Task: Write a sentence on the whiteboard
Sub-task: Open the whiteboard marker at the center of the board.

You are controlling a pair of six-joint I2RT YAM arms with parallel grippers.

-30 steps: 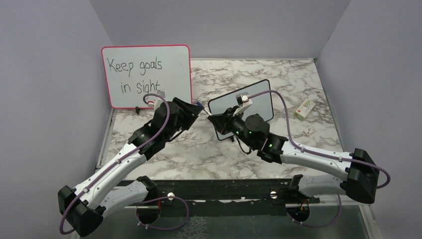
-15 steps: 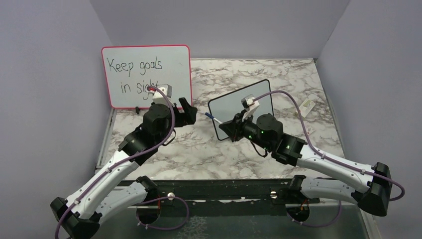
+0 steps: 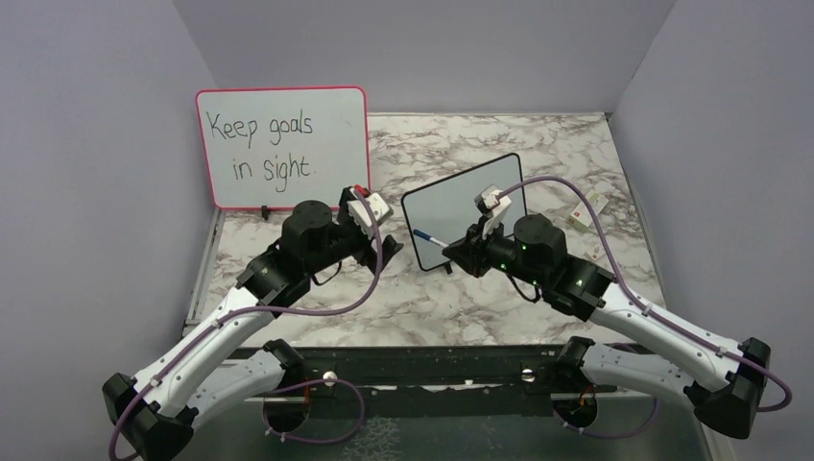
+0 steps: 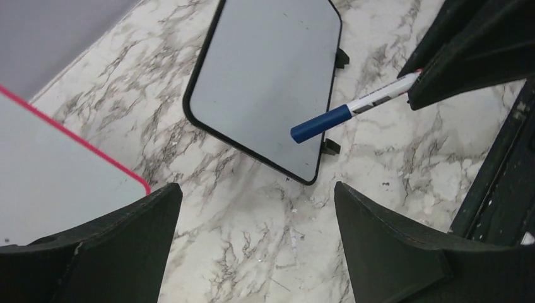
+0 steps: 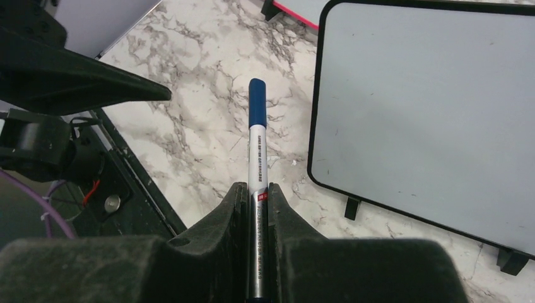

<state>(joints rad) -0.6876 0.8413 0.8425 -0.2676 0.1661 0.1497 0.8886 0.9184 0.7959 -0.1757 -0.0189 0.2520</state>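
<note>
The marker's blue cap (image 3: 420,233) (image 4: 321,123) is to the left gripper's right in the top view, so the left gripper will turn and bring its open fingers around it.
The whiteboard (image 3: 463,206), small and black-framed, stands tilted at mid-table and is blank; no blue sentence shows on it. It also shows in the left wrist view (image 4: 265,82) and the right wrist view (image 5: 429,113). My right gripper (image 3: 456,248) (image 5: 257,187) is shut on a white marker (image 3: 429,236) (image 5: 257,145) with its blue cap on. The marker points left, in front of the board's lower left corner, and also shows in the left wrist view (image 4: 353,110). My left gripper (image 3: 382,248) (image 4: 257,189) is open and empty above the marble, left of the marker's capped end.
A larger pink-framed board (image 3: 283,144) with black writing "Keep goals in sight." leans at the back left. A small white box (image 3: 586,209) and a small white piece (image 3: 597,252) lie at the right. A black rail (image 3: 432,365) runs along the near edge.
My left gripper has come away from the marker's capped end and turned down towards the table. My right gripper has drawn back to the right with the marker.
</note>
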